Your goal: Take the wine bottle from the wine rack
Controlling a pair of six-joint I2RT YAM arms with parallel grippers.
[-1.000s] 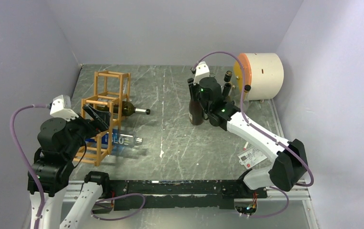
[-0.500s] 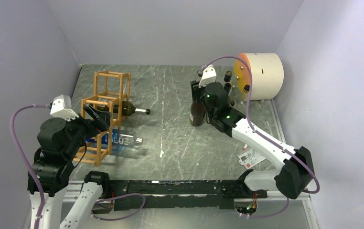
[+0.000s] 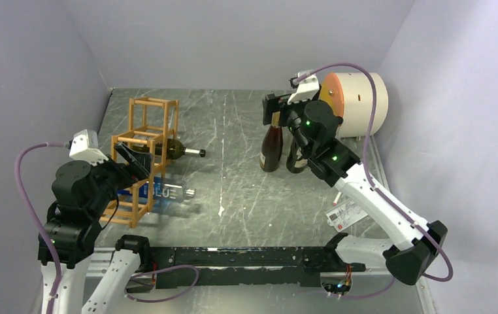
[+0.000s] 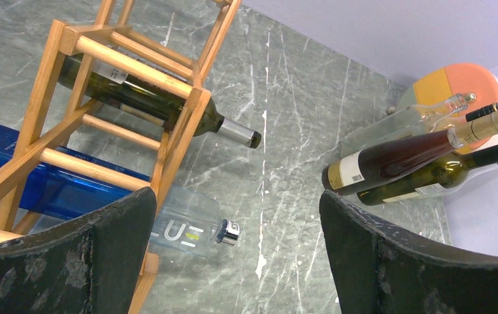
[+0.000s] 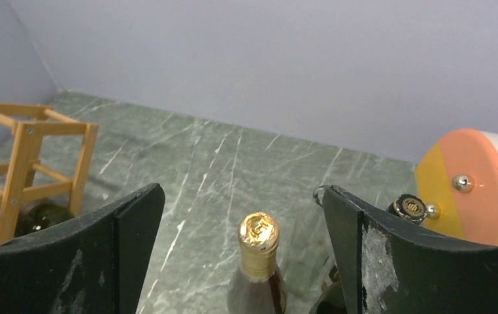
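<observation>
Next, my right gripper needs to turn and drop to the left in the top view, onto the blue and clear bottle's clear end [image 3: 170, 190], because that end pokes past the rack.
The wine rack [image 3: 143, 147] [image 4: 135, 62] stands at the left of the table. A dark green wine bottle [image 3: 180, 152] [image 4: 158, 104] lies in its middle cell, neck poking out to the right. My left gripper [image 3: 134, 163] [image 4: 236, 196] hovers open just in front of the rack, holding nothing. A brown bottle with a gold foil top [image 3: 272, 145] [image 5: 258, 235] stands upright on the table right of centre. My right gripper [image 3: 276, 110] [image 5: 243, 196] is open above it, a finger on each side of the foil top, clear of it.
A blue and clear bottle [image 3: 160, 191] [image 4: 184, 229] lies in the rack's lowest cell. More bottles [image 3: 297, 156] stand beside the brown one. A white drum with an orange and yellow face [image 3: 359, 103] lies at the back right. A card [image 3: 344, 214] lies near the right arm.
My right gripper has opened, let go of the gold-topped bottle, and risen toward the back right. The bottle stays upright. The left arm has not moved.
</observation>
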